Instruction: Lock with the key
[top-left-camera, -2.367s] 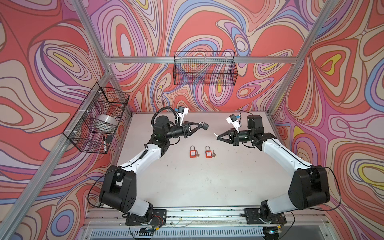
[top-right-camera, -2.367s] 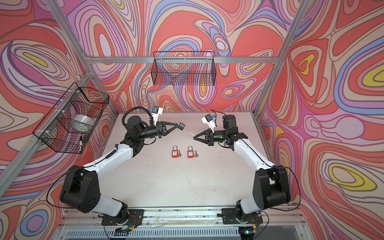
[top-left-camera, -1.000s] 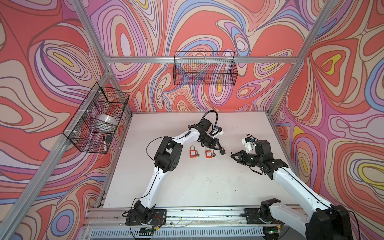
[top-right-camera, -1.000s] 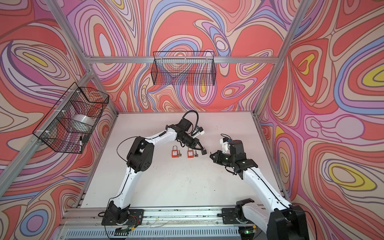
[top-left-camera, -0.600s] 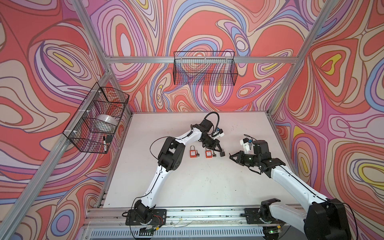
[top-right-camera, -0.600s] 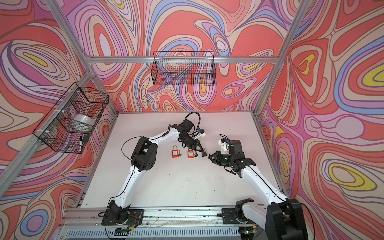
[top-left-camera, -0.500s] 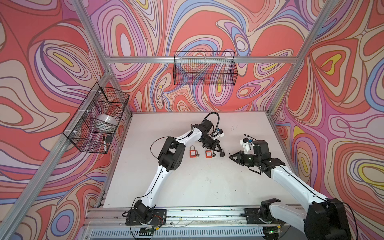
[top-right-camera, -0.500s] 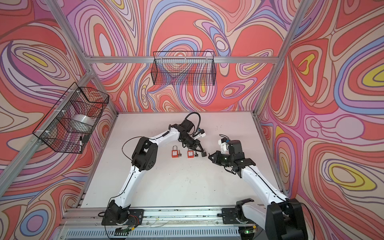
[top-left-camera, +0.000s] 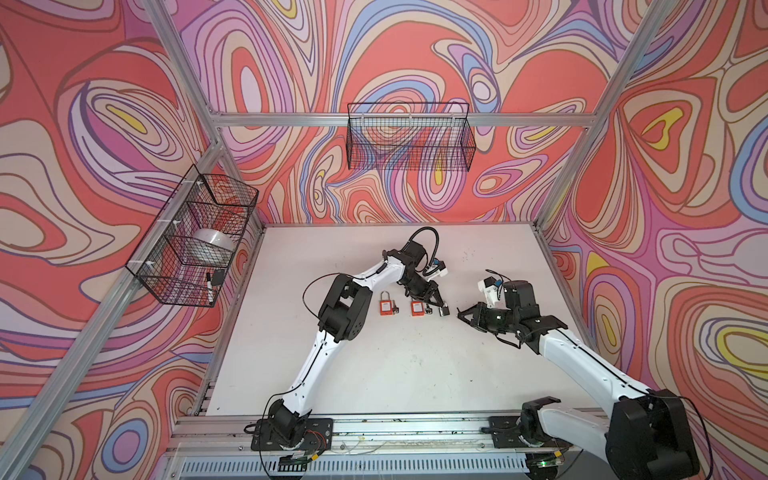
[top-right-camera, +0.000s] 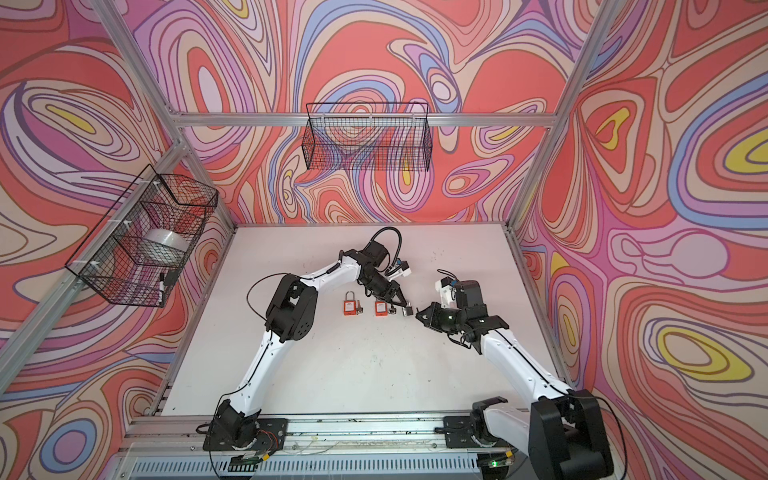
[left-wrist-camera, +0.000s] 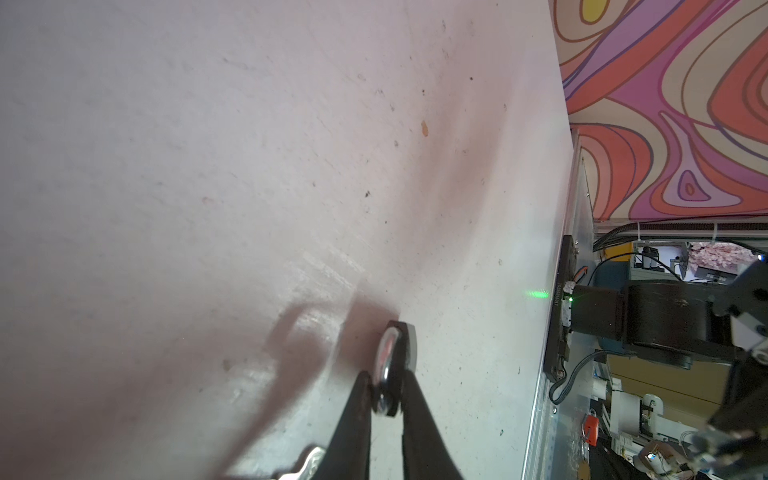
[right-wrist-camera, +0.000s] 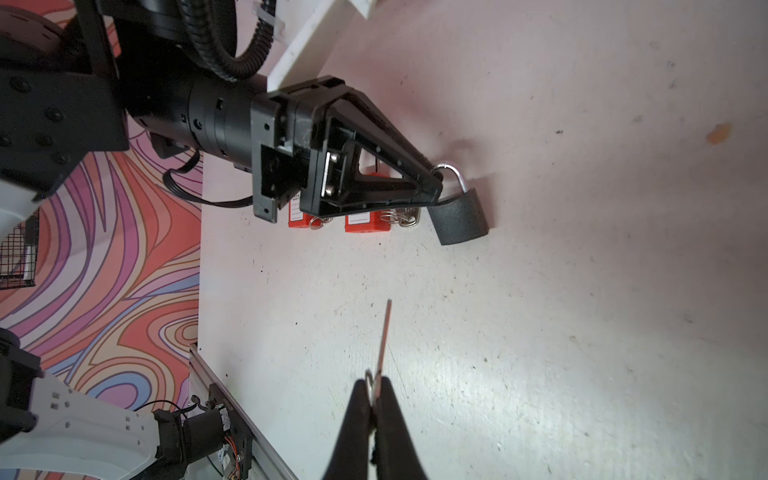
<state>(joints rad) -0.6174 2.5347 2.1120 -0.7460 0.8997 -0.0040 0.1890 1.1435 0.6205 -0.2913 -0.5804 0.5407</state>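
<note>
The key in my right gripper goes down to the bare tabletop (right-wrist-camera: 513, 214) beside the black padlock (top-left-camera: 444, 311) next for release, since the red padlocks have keys lying beside them.
A small black padlock (top-left-camera: 444, 311) (top-right-camera: 408, 311) stands on the white table (top-left-camera: 374, 374), right of two red ones. My left gripper (top-left-camera: 438, 305) (top-right-camera: 403, 305) reaches down and is shut on its top by the silver shackle. The right wrist view shows that gripper (right-wrist-camera: 436, 183) on the shackle and the black body (right-wrist-camera: 457, 220) resting on the table. In the left wrist view the lock (left-wrist-camera: 395, 353) sits edge-on between the fingers of the left gripper (left-wrist-camera: 386, 380). My right gripper (top-left-camera: 459, 313) (top-right-camera: 417, 313) (right-wrist-camera: 374, 382) is shut on the key (right-wrist-camera: 384, 332), whose blade points toward the lock, a short gap away.
Two red padlocks (top-left-camera: 385, 307) (top-left-camera: 417, 308) lie just left of the black one, with key rings (right-wrist-camera: 401, 216) beside them. A wire basket (top-left-camera: 409, 141) hangs on the back wall. Another basket (top-left-camera: 195, 237) on the left wall holds a tape roll and a marker.
Both arms reach from the front of the table to the middle. Over the last second the right gripper with the key edged left toward the black padlock; the left gripper lowered the padlock to the table.
</note>
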